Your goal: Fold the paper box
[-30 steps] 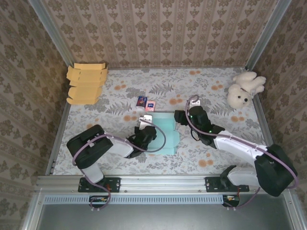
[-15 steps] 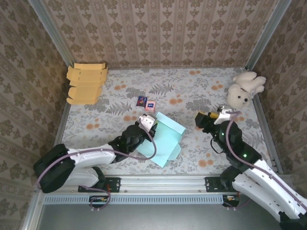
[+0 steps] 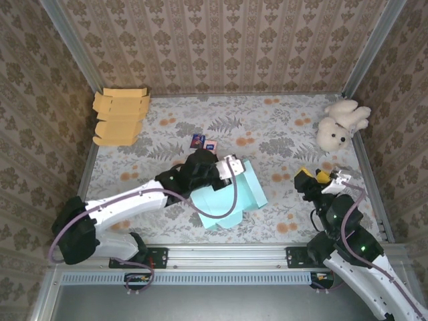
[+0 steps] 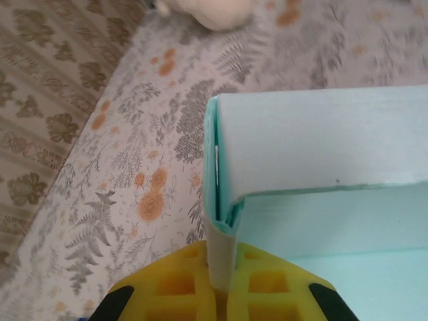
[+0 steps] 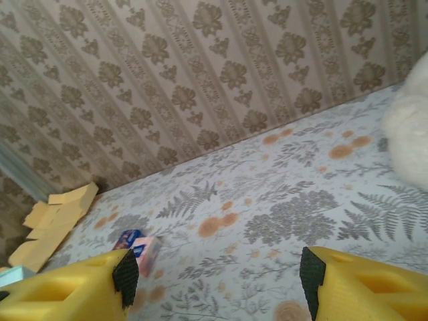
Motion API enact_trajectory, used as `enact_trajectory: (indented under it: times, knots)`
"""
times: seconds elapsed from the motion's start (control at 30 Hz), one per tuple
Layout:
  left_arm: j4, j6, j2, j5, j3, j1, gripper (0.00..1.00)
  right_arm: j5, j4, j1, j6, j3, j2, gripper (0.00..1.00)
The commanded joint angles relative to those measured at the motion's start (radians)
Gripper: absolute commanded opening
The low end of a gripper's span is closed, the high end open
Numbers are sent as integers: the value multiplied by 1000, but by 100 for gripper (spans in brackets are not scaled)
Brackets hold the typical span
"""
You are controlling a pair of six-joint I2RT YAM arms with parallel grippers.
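Note:
The tilted box needs to go down onto the floral table below it next, so my left gripper needs to turn, lower the box and let go of the box's edge.
The paper box (image 3: 234, 195) is pale teal and partly folded, tilted up off the floral table near its middle. My left gripper (image 3: 225, 166) is shut on the box's upper left edge. In the left wrist view the yellow fingers (image 4: 167, 287) pinch a doubled flap of the box (image 4: 321, 140), whose wall stands up and runs off to the right. My right gripper (image 3: 321, 176) hovers at the right, apart from the box. It is open, and in its wrist view nothing lies between its fingertips (image 5: 217, 281).
A single unfolded tan cardboard box (image 3: 119, 117) lies at the back left. Two small packets (image 3: 204, 142) sit just behind the box. A white plush bear (image 3: 341, 124) rests at the back right corner. Patterned walls close in three sides.
My left arm has swung right and forward, carrying the box up and to the right. My right arm has drawn back to the near right, away from the box, its jaws widening.

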State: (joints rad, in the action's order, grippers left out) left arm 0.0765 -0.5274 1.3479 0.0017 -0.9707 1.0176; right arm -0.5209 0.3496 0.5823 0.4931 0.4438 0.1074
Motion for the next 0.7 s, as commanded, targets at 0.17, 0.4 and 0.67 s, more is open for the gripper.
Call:
enact_trajectory:
  times: [0.17,0.4,0.67]
  knots:
    - [632,-520,247,-148,-427,56,0,-82,6,-3,-32,-13,-8,69]
    - [1019,-761,549,-332,-825,73,0,-111,4,-4,-37,-25,-9,69]
    - [938,-909,727,-376,-900,54,0,-113,9,-6,-36,-24,-9,69]
